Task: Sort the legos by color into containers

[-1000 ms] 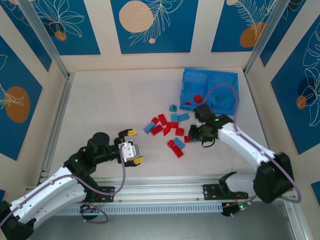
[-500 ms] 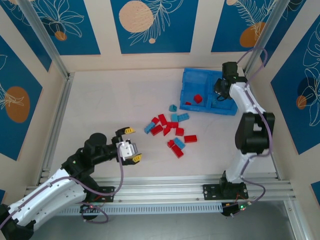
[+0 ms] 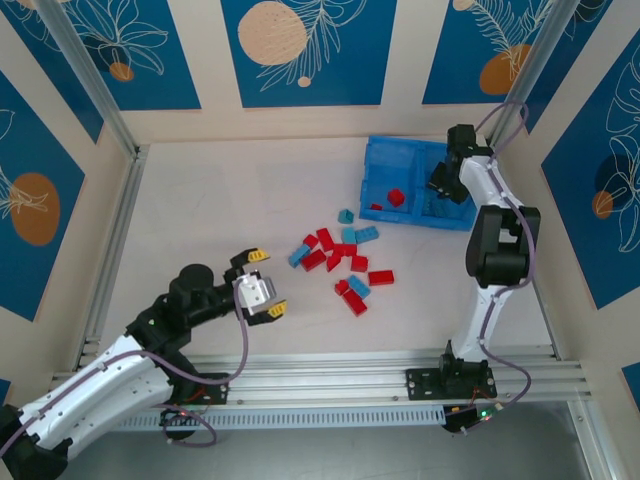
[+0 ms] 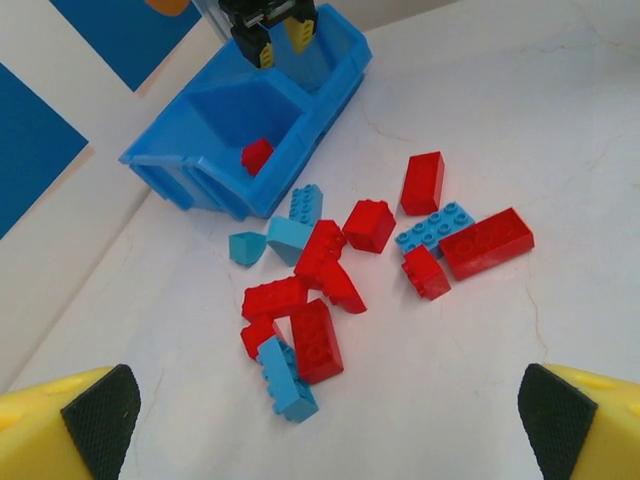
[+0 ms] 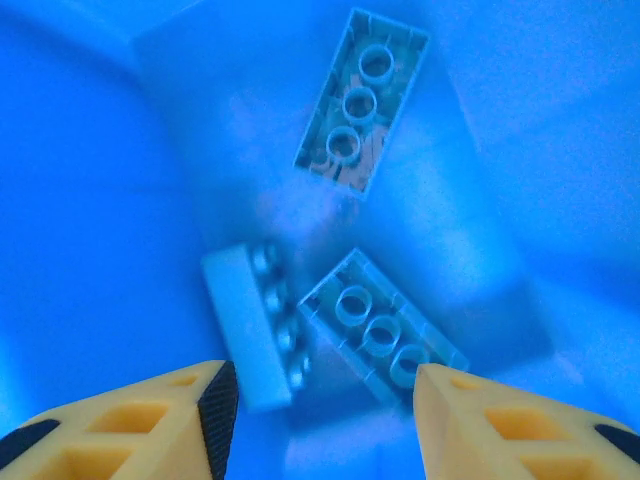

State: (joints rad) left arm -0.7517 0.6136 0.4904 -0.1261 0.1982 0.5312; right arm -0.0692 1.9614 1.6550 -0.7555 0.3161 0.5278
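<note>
My left gripper moves over the pile to its far edge (image 3: 380,277) (image 4: 423,183) next, then tilts down and lowers onto the red brick.
Red and light blue legos (image 3: 345,262) lie scattered in a loose pile mid-table, also seen from the left wrist (image 4: 330,260). The blue bin (image 3: 372,160) stands at the back right; its left compartment holds two red bricks (image 3: 396,197). My right gripper (image 3: 440,185) hangs over the right compartment, open, with nothing between its fingers (image 5: 325,400). Below it lie three light blue bricks (image 5: 362,102), (image 5: 250,325), (image 5: 385,325). My left gripper (image 3: 268,283) is open above the table, left of the pile, and faces it (image 4: 328,425).
Aluminium rails run along the near edge (image 3: 330,385) and the left side (image 3: 110,250). Patterned walls close in the back and both sides. Bare tabletop (image 3: 230,200) stretches between the left wall and the pile.
My right arm swung from the pile's right edge back to the bin, and its jaws have opened over the right compartment. The left gripper shifted only slightly.
</note>
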